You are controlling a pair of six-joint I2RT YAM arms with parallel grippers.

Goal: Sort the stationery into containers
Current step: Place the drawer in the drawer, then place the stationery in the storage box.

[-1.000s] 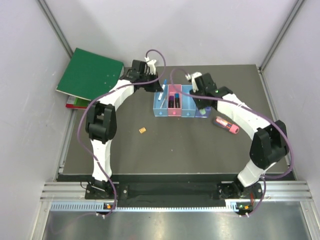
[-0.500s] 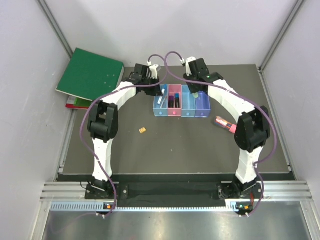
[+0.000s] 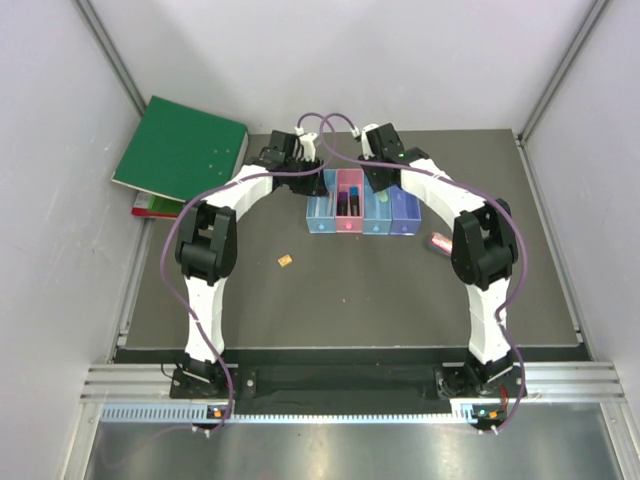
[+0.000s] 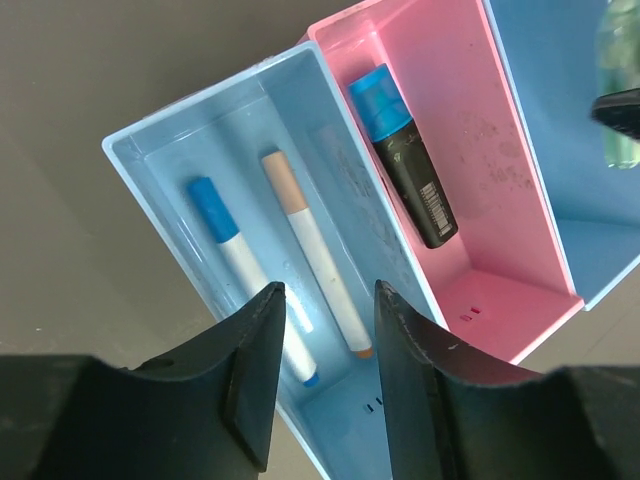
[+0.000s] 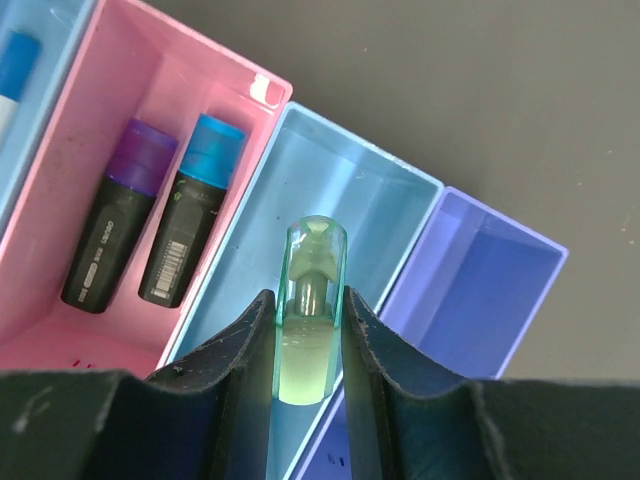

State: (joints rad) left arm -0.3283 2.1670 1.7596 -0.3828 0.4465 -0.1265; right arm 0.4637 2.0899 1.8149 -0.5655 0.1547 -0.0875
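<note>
The green piece [image 5: 312, 290] goes over the purple bin [image 5: 468, 282] next, and my right gripper lowers and releases it, as that bin lies below the gripper, to its right in the top view.
My left gripper [image 4: 325, 300] is open and empty above the first light blue bin [image 4: 190, 105], where a blue-capped white pen [image 4: 235, 270] and a thin pinkish stick [image 4: 315, 265] lie. My right gripper [image 5: 307, 300] is shut on a small green piece [image 5: 312, 290] and holds it over the second light blue bin [image 5: 385, 205]. The pink bin [image 5: 80, 100] holds a black-blue marker [image 5: 188, 240] and a purple-capped black marker [image 5: 112, 228]. The purple bin [image 5: 485, 290] shows nothing inside. In the top view the row of bins [image 3: 362, 222] stands mid-table. A tiny orange piece [image 3: 286, 260] lies loose to its lower left.
A chunky pink-red tube [image 3: 438, 243] lies right of the bins, partly hidden by my right arm. Large green binders [image 3: 180, 150] lean at the back left corner. Both arms arch over the bins from either side.
My right gripper has swung left with the green piece, from over the purple bin to over the second light blue bin. The left gripper has hardly moved.
</note>
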